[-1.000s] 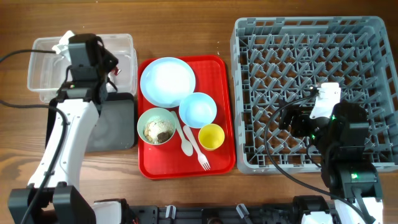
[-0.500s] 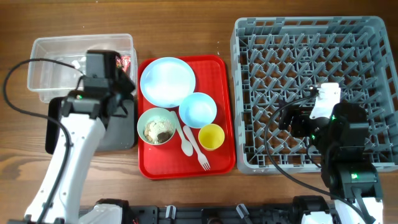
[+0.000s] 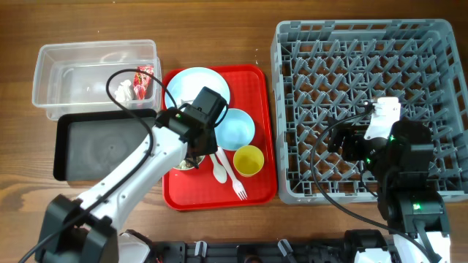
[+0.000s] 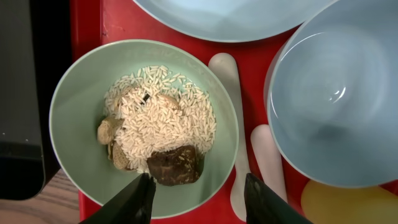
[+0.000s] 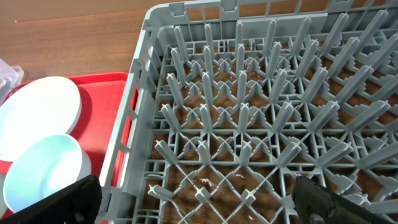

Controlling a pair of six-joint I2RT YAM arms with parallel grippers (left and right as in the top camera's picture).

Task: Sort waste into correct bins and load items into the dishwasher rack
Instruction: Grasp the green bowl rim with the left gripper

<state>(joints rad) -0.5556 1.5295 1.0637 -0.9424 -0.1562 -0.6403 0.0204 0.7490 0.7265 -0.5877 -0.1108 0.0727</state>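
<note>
The left gripper needs to shift next and lower onto the pale green bowl's rim by the white spoon (image 4: 234, 158), as that rim is below the gripper, to the right in the wrist view.
My left gripper (image 3: 196, 140) (image 4: 199, 193) is open, hovering just above the pale green bowl (image 4: 74, 124), which holds white rice with brown bits (image 4: 165, 121). In the overhead view my arm hides most of this bowl (image 3: 191, 164). The pale blue plate (image 3: 197, 91), pale blue bowl (image 3: 234, 128), yellow cup (image 3: 248, 161), white spoon (image 3: 219, 172) and fork (image 3: 238, 186) lie on the red tray (image 3: 219, 199). The red wrapper (image 3: 145, 79) and white tissue (image 3: 123, 90) lie in the clear tub (image 3: 73, 55). My right gripper (image 3: 351, 142) (image 5: 196, 208) is open over the grey rack (image 3: 365, 44).
The black tray (image 3: 102, 146) sits in front of the clear tub, left of the red tray. The rack (image 5: 261, 124) holds nothing; the plate (image 5: 37, 112) and blue bowl (image 5: 43, 174) show to its left.
My left arm has swung from over the clear tub to the right and back towards me, now over the green bowl. The wrapper and tissue now show in the tub. The right arm has not moved.
</note>
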